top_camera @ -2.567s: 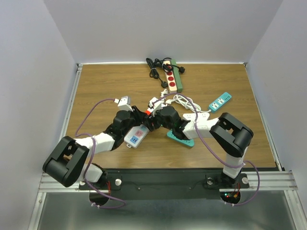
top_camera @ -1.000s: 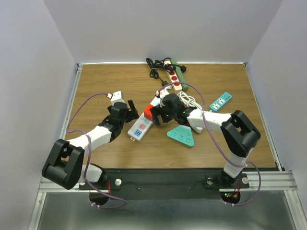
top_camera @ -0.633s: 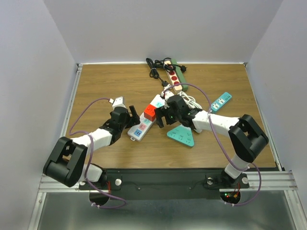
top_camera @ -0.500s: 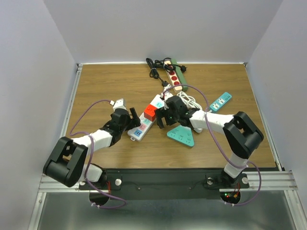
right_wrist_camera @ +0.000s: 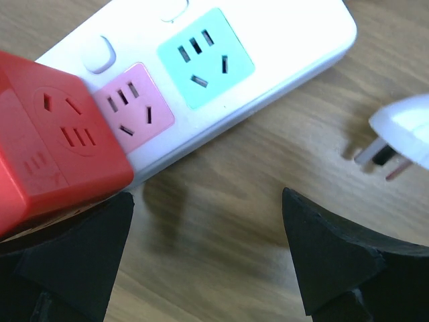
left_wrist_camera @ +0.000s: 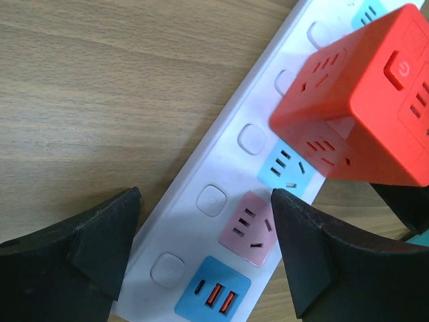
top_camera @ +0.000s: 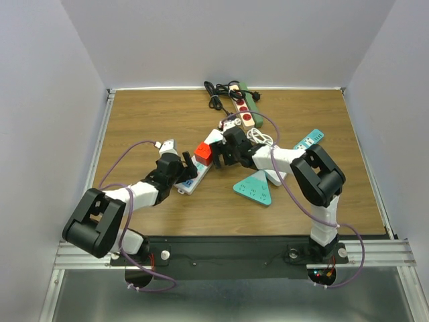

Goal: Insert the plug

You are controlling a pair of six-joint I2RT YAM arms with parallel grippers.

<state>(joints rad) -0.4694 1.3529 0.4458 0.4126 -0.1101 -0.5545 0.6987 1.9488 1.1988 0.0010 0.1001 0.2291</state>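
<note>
Next, my left gripper rises clear of the power strip, crosses and descends onto the teal block's far corner, which lies to its right in the top view.
A red cube plug (top_camera: 203, 151) sits on the middle of the white power strip (top_camera: 190, 180), its prongs hidden. In the left wrist view the red cube plug (left_wrist_camera: 362, 100) stands over the strip's sockets, beyond a pink socket (left_wrist_camera: 249, 228). My left gripper (top_camera: 185, 170) is open and straddles the strip's near end (left_wrist_camera: 201, 201) without touching it. My right gripper (top_camera: 221, 153) is open beside the cube, with only bare wood between its fingers (right_wrist_camera: 74, 261). From the right wrist, the red cube plug (right_wrist_camera: 53, 141) shows at the left on the white power strip (right_wrist_camera: 281, 40).
A loose white plug (right_wrist_camera: 402, 131) lies right of the strip's far end. A teal triangular socket block (top_camera: 253, 188) and a teal strip (top_camera: 308, 141) lie to the right. Cream and green strips (top_camera: 242, 107) with black cables (top_camera: 216, 94) lie at the back. A white cable coil (top_camera: 261, 139) lies under the right arm.
The red cube and the strip's middle have shifted slightly up and left. The right arm's elbow has swung in towards the middle of the table. The left gripper has edged towards the strip's near end.
</note>
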